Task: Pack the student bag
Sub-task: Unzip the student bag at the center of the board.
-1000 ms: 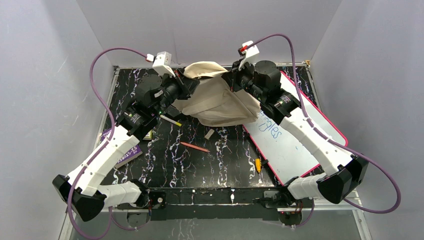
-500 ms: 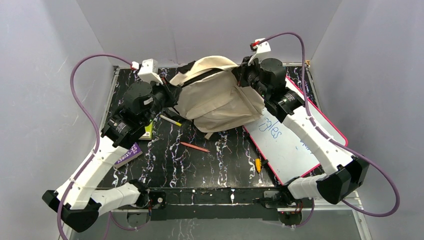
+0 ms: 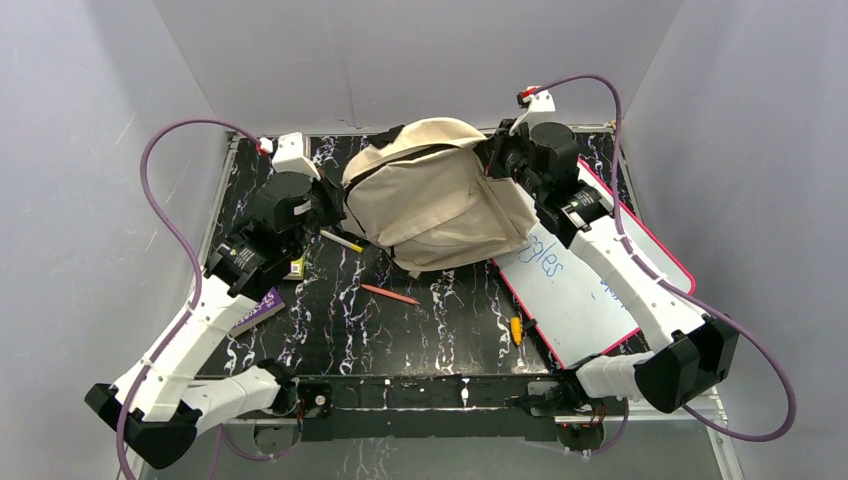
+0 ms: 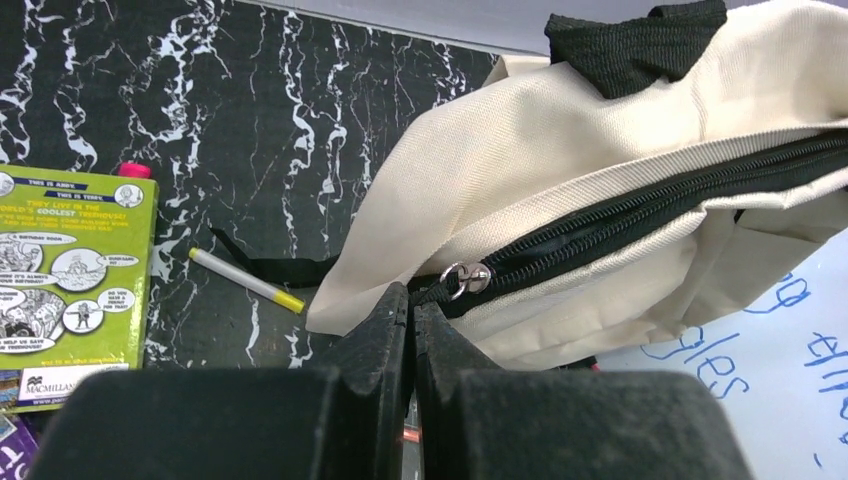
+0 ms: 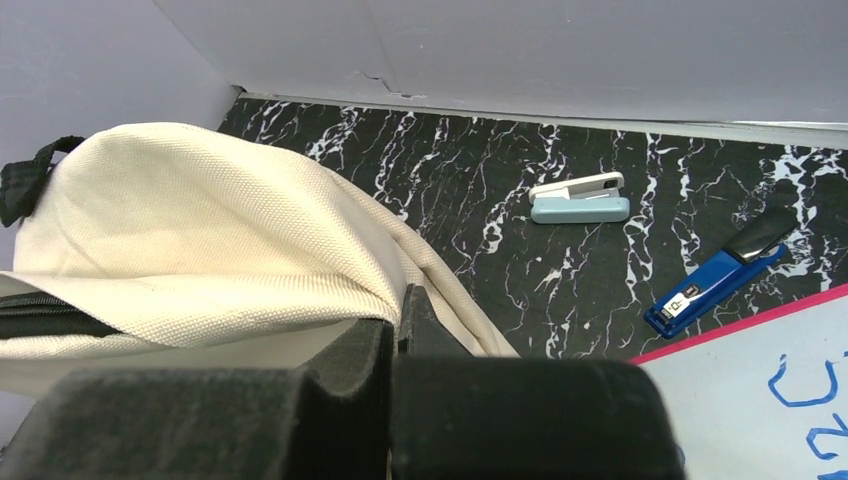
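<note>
The robot's right gripper will next carry the end of the bag outward and to the left (image 3: 464, 160) in the top view and then open, because the bag's lower corner hangs over the whiteboard.
The student bag (image 3: 435, 195), cream fabric with a black zipper, hangs stretched between my two grippers over the back of the table. My left gripper (image 3: 338, 205) is at the bag's left end. In the left wrist view the left gripper (image 4: 411, 295) is shut on the black pull that runs from the silver zipper slider (image 4: 468, 278). The zipper (image 4: 650, 205) is open along its visible length. My right gripper (image 3: 492, 158) holds the bag's right end. Seen from the right wrist, the right gripper (image 5: 400, 305) is shut on a fold of the bag (image 5: 200, 240).
A pink-framed whiteboard (image 3: 590, 280) lies at the right, partly under the bag. A green book (image 4: 70, 270), a marker (image 4: 245, 280), a purple book (image 3: 255, 310), a red pencil (image 3: 390, 294) and a small orange item (image 3: 516, 328) lie on the table. Two staplers (image 5: 580, 198) (image 5: 715, 280) sit at the back right.
Both grippers have moved apart, the left one leftward and the right one slightly right. The bag has gone from a crumpled bundle to a wide, spread shape.
</note>
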Motion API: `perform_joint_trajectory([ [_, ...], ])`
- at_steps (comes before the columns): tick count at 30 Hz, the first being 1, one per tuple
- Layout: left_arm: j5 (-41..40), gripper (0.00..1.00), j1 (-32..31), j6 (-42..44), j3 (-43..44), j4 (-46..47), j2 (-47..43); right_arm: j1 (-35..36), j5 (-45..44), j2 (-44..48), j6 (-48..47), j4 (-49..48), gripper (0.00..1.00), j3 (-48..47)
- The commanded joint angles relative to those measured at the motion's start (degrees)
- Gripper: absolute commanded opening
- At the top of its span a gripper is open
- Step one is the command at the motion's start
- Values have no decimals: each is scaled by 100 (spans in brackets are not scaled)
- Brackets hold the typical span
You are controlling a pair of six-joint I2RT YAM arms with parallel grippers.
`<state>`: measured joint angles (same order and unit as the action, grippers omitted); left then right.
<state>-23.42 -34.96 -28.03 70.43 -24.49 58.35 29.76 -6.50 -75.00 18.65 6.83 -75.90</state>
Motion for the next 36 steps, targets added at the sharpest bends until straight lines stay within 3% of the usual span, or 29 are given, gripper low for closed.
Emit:
perform_joint_trajectory([
  [1,-479,0,253,384,328,303,-10,-260,-201,374,39,-1354,0,87],
  [7,305,0,757,896,1597,679,1124,-260,254,149,-72,-2071,0,-198],
  [14,1928,0,1873,732,2775,1051,2199,-260,851,-480,-126,-3257,0,-303],
  [17,2322,0,2035,809,2810,1342,2408,-269,1190,-862,-190,-3549,0,-390],
  [21,3015,0,2136,802,2151,1906,2321,-271,1572,-1111,-451,-3739,5,-45],
  [24,3343,0,2147,722,1471,2212,2178,-286,1563,-1060,-639,-3817,16,514],
  [29,3762,0,2159,538,899,2422,2047,-291,1429,-689,-889,-3413,51,961],
  [36,3991,0,2154,547,750,2366,1947,-290,1268,91,-1458,-1799,76,599],
])
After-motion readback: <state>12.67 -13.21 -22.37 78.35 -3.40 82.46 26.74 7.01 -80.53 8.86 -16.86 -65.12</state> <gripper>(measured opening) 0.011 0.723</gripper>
